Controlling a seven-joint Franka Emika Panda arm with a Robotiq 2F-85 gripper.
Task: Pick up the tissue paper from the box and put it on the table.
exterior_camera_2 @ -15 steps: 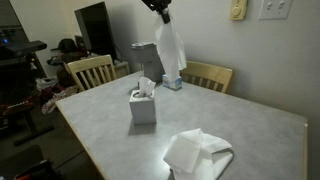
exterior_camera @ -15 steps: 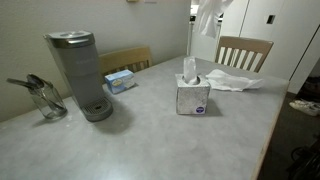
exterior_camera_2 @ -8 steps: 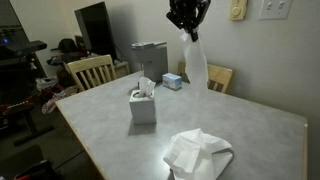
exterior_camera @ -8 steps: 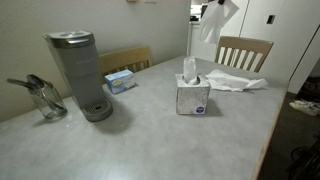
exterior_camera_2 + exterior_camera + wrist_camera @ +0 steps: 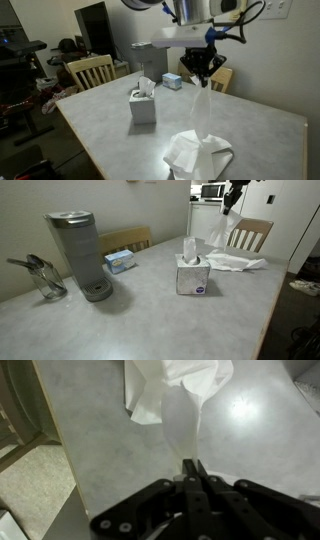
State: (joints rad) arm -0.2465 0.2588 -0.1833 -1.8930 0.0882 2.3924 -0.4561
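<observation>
I should next lower my gripper over the pile of white tissues and release the white tissue paper [image 5: 201,112] there, as its pinched end is still high above the table.
The tissue box [image 5: 193,276] stands on the grey table [image 5: 150,320] with a tissue sticking out of its top; it also shows in an exterior view [image 5: 142,105]. My gripper [image 5: 203,78] is shut on a white tissue paper [image 5: 201,112] that hangs straight down from it. The tissue's lower end reaches a pile of white tissues [image 5: 198,155] lying on the table. In the wrist view my gripper [image 5: 193,466] pinches the hanging tissue [image 5: 180,415] above that pile [image 5: 170,378], near the table's edge. In an exterior view the gripper [image 5: 229,204] is above the pile [image 5: 236,260].
A grey coffee machine [image 5: 78,252] and a glass jug [image 5: 44,280] stand at the table's far side, with a small blue box [image 5: 120,260] beside them. Wooden chairs [image 5: 243,232] [image 5: 90,70] stand round the table.
My gripper has moved sideways away from the tissue box and down, carrying the hanging tissue until it is over the pile of tissues.
</observation>
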